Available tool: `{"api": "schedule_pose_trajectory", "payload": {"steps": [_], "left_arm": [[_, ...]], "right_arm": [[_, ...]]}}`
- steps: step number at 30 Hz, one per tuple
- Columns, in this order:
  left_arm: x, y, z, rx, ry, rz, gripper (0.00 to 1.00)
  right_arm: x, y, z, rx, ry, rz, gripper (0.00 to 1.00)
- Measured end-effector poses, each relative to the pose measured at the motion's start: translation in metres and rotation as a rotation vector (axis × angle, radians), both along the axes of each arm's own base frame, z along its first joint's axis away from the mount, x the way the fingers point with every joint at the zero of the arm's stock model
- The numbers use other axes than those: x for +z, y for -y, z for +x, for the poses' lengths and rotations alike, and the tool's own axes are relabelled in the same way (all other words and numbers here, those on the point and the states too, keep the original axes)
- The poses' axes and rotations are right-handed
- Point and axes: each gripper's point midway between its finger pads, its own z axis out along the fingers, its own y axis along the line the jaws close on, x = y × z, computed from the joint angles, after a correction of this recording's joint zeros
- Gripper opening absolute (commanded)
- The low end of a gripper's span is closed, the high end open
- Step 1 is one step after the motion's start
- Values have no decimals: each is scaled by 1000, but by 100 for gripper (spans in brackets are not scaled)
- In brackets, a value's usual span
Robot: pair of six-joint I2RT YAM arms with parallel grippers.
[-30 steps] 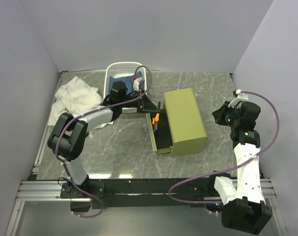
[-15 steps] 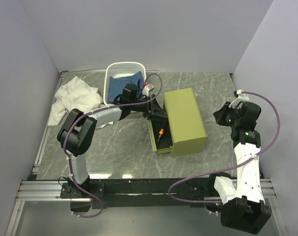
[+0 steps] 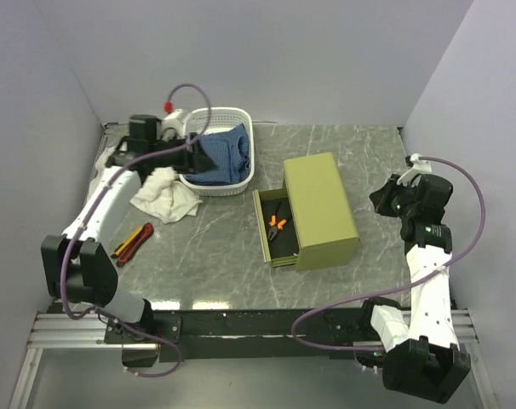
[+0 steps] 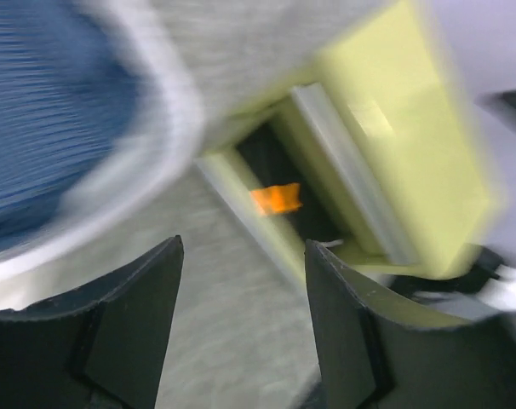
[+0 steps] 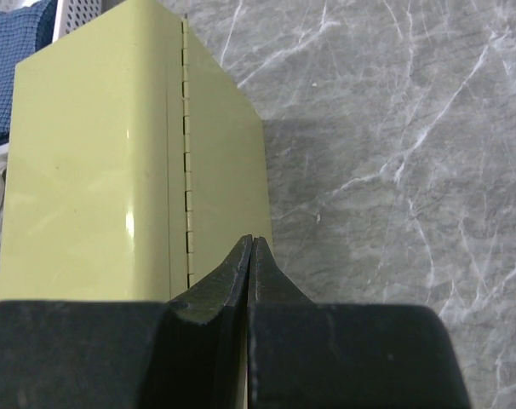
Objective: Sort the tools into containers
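The yellow tool [image 3: 128, 241], still unsorted, lies below my left gripper, to its left in the top view, so that gripper moves back and down onto it next.
The olive-green chest [image 3: 324, 204] stands right of centre with its drawer [image 3: 264, 234] pulled open toward the left. Orange-black pliers [image 3: 278, 226] lie in the drawer, seen as an orange blur [image 4: 275, 198] in the left wrist view. The white basket [image 3: 241, 119] with blue fabric sits at the back left. My left gripper [image 3: 193, 157] hovers at the basket's left rim, open and empty [image 4: 241, 244]. Red and yellow utility knives [image 3: 132, 241] lie on the table at the left. My right gripper [image 3: 379, 201] is shut on nothing, right of the chest [image 5: 252, 239].
A crumpled white cloth [image 3: 166, 198] lies left of the basket, behind the utility knives. Grey walls close in the table on the left, back and right. The chest's hinged top [image 5: 113, 170] fills the left of the right wrist view.
My left gripper opened over the drawer, leaving the pliers inside, then swung back left to the basket. That uncovered the utility knives. The right arm stayed still.
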Motion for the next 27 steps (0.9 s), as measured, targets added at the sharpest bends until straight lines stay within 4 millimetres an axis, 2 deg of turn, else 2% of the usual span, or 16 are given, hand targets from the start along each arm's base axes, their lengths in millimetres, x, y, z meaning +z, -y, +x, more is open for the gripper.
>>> {"api": "schedule_pose_trajectory", "payload": {"steps": [1, 2, 3, 5, 6, 7, 10, 13, 15, 19, 21, 23, 27], "left_arm": [[-3, -16, 3, 23, 19, 45, 64], [-10, -39, 6, 50, 38, 120, 64], [-22, -64, 6, 81, 34, 200, 64], [-47, -101, 0, 113, 24, 348, 65], [-63, -120, -7, 126, 12, 422, 65], [-81, -139, -19, 124, -10, 508, 66], [-122, -185, -58, 91, -75, 727, 66], [-143, -218, -83, 44, -125, 887, 67], [-147, -241, -86, 51, -144, 955, 66], [-151, -274, -83, 90, -203, 998, 64], [-158, -283, -77, 88, -237, 993, 63], [-168, -286, -73, 73, -271, 977, 63], [-180, -275, -80, 21, -321, 904, 63]], "right_arm": [[1, 0, 1, 0, 1, 0, 1], [2, 1, 1, -1, 3, -1, 4], [5, 1, 2, -1, 8, -1, 6], [8, 1, 4, -1, 13, 0, 18], [9, 1, 5, 0, 16, 2, 23], [10, 0, 6, 1, 18, 7, 32], [9, 0, 8, 6, 16, 12, 46], [9, -1, 8, 9, 13, 18, 51], [9, -1, 9, 10, 16, 17, 53], [10, -1, 9, 12, 21, 17, 55], [10, -1, 9, 12, 20, 18, 55], [10, -1, 9, 13, 21, 16, 56], [9, -1, 10, 14, 17, 13, 56]]}}
